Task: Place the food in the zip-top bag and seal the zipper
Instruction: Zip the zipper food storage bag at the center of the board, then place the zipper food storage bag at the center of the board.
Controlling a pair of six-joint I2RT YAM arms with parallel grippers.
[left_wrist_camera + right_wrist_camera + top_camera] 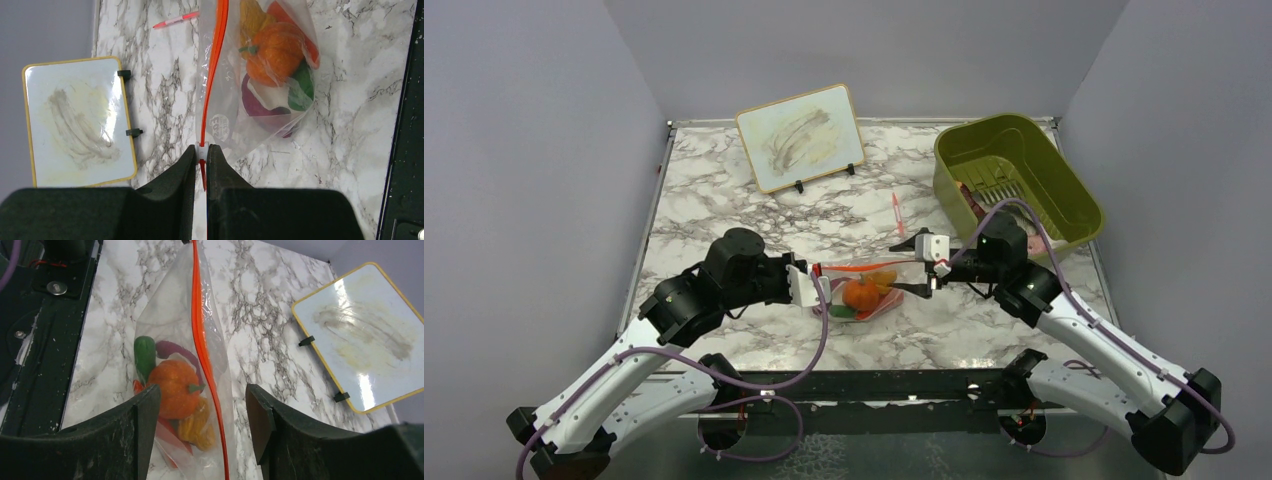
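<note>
I will next carry the white slider with my left gripper outward and down onto the bare tabletop before the whiteboard and let go of it there, because it is already at the zipper's end.
The clear zip-top bag (869,292) lies in the middle of the table between both arms, with its red-orange zipper (869,266) stretched along its far edge. Inside is the food: an orange pumpkin (272,52), a yellow piece (197,425), a green piece (145,352) and a dark purple piece (260,107). My left gripper (201,150) is shut on the zipper's end, a white slider pinched between its fingertips. My right gripper (202,400) is open, its fingers standing either side of the bag's other end, and the zipper (200,330) runs between them untouched.
An olive-green bin (1064,185) with a few items inside stands at the back right. A smudged whiteboard (802,135) leans on its stand at the back. A thin red-pink pen (896,212) lies just beyond the bag. A black rail (874,380) borders the table's near edge.
</note>
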